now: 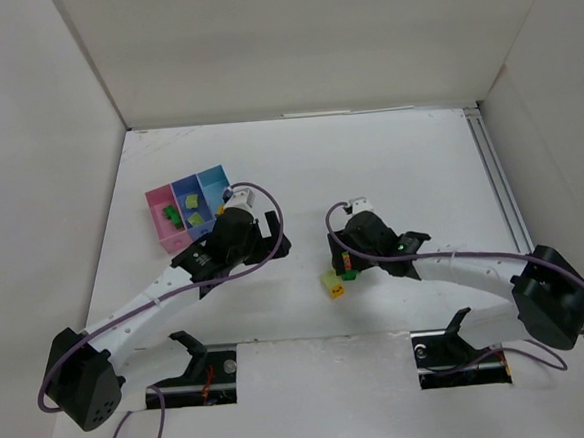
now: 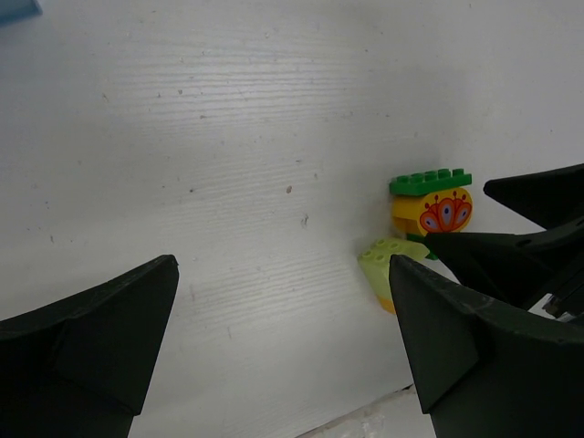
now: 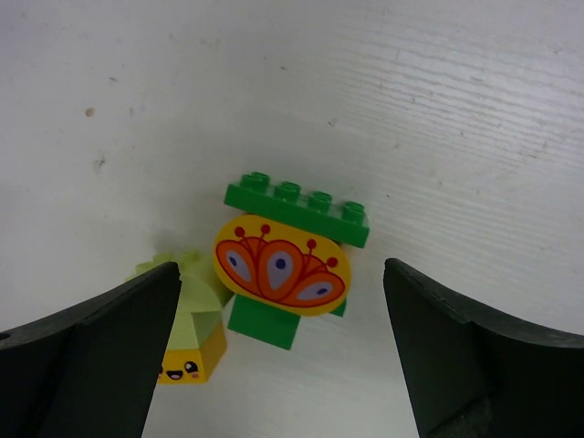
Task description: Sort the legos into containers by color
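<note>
The lego stack lies slanted below, so next my right gripper needs to lower and turn its fingers into line with the printed piece's rounded ends, then close.
A lego stack (image 3: pixel 283 265), a green plate over an orange and yellow printed piece on a green base, lies on the white table. My right gripper (image 3: pixel 283 274) is open around it, one finger on each side, touching nothing. A light green brick on a yellow face brick (image 3: pixel 187 338) lies just beside the left finger. In the top view the stack (image 1: pixel 347 266) and that brick (image 1: pixel 334 284) lie under my right gripper (image 1: pixel 344 258). My left gripper (image 2: pixel 283 274) is open and empty over bare table, right of the containers (image 1: pixel 187 204). It sees the stack (image 2: pixel 431 201) ahead.
The pink box (image 1: pixel 158 200) holds a dark green brick (image 1: pixel 173 218). The middle blue box holds light green bricks (image 1: pixel 198 217). White walls enclose the table on three sides. A rail (image 1: pixel 498 180) runs along the right edge.
</note>
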{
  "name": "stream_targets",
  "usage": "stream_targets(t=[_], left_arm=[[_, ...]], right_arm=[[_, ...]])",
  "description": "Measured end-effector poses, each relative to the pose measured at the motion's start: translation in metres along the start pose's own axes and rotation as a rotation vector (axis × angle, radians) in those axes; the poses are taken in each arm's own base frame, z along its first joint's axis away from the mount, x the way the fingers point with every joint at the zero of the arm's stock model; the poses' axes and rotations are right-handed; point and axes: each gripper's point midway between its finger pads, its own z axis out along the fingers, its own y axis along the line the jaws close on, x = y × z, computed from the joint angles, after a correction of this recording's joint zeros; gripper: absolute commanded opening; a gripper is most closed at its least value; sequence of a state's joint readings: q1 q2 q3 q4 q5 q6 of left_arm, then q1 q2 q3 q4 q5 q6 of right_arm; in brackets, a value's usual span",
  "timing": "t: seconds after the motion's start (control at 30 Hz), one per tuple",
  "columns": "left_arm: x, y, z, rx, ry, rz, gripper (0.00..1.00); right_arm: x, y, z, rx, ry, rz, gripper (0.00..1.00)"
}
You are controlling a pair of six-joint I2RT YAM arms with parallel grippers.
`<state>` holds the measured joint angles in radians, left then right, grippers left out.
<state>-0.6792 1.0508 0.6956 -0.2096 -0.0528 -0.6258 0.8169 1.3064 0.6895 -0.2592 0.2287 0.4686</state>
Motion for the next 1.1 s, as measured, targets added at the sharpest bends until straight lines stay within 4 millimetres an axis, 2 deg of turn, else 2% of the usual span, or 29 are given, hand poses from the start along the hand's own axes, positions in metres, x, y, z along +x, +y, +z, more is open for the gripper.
stream_targets(t=[0.13,0.4,0.67,0.8,0.87,1.1], left_arm=[[0.002,-0.001,0.0,0.003,0.003,-0.001,1.0],[0.007,0.002,0.001,-0.004,0.013,-0.007,1.0],[0.006,0.002,0.001,-0.004,0.013,-0.011,1.0],[0.007,0.002,0.001,-0.005,0.012,-0.013,1.0],[0.007,0.002,0.002,-0.005,0.013,-0.013,1.0],[0.007,0.002,0.002,-0.006,0.013,-0.013,1.0]], right_arm=[[-0.004,0.008,0.006,-0.006,-0.008,0.033,0.97],[-0.002,0.0,0.01,0.086,0.001,0.158,0.97],[0.01,0.005,0.022,0.102,0.05,0.135,0.96],[0.012,0.007,0.023,0.135,0.059,0.136,0.88],[0.012,0.005,0.023,0.155,0.058,0.146,0.88],[0.019,-0.007,0.022,0.229,0.068,0.176,0.78]])
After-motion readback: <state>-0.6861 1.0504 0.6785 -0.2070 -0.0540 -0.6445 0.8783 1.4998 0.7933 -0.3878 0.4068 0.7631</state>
